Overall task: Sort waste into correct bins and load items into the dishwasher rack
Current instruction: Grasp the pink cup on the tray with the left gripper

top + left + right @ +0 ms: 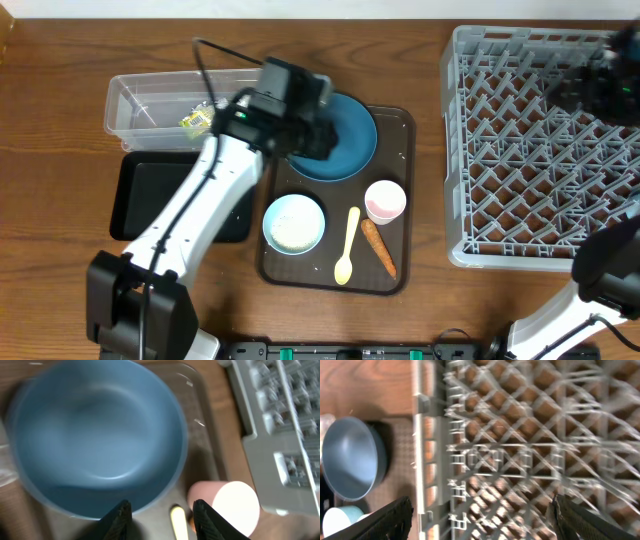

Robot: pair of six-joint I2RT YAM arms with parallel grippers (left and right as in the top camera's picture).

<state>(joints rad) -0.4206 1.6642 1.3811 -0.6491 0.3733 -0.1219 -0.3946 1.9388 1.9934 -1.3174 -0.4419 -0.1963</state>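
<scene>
My left gripper lowers back onto the edge of the cup's rim by the spoon next, below the gripper and back from it. The pink-white cup's opening faces up.
The dark blue dish sits at the back of the brown serving tray. My left gripper hovers over its near-left rim, open and empty; in the left wrist view the dish fills the left half. The pink-white cup, pale yellow spoon, orange carrot and a light blue-rimmed bowl of white rice lie on the same tray. The yellow-green wrapper is in the clear tub. My right gripper is open and empty above the grey rack. Something white and crumpled shows beside the wrapper in the clear tub.
The black tray lies in front of the clear tub, under my left arm. The rack fills the right wrist view, with the blue dish at its left. The pink cup and the spoon sit near my left fingers.
</scene>
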